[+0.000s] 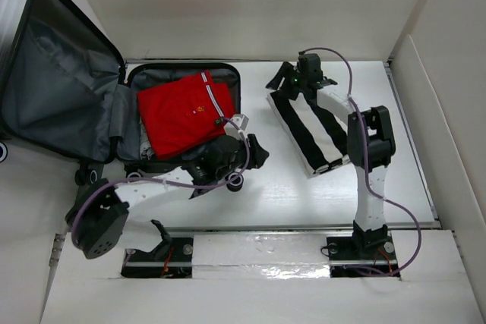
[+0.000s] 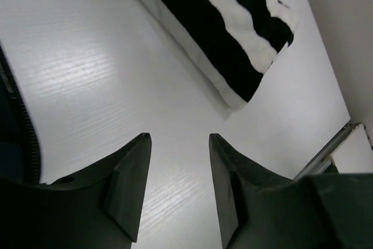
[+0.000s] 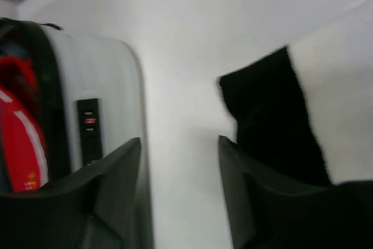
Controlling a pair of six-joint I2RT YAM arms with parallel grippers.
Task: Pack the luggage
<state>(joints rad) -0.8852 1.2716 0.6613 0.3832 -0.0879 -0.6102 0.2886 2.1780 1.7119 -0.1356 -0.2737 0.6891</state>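
Observation:
The striped garment's long edge (image 1: 298, 151) (image 2: 201, 69) faces the suitcase, and my left gripper needs to move outward and down onto it next.
The luggage (image 1: 125, 123) lies open at the left of the table, its lid (image 1: 53, 81) propped up and showing grey lining. A folded red shirt (image 1: 182, 115) rests in the base half. A folded black-and-white striped garment (image 1: 313, 128) lies on the table to the right. My left gripper (image 1: 257, 149) hovers by the suitcase's near right corner, open with only bare table between its fingers (image 2: 178, 138). My right gripper (image 1: 287, 81) is at the striped garment's far left corner, open and empty (image 3: 179, 141); the garment's black corner (image 3: 268, 115) sits beside its right finger.
White walls enclose the table at the back (image 1: 258, 5) and at the right (image 1: 433, 111). A metal rail (image 1: 304, 227) runs along the near edge by the arm bases. The suitcase's white shell (image 3: 99, 86) with the red shirt (image 3: 20, 138) stands left of the right gripper.

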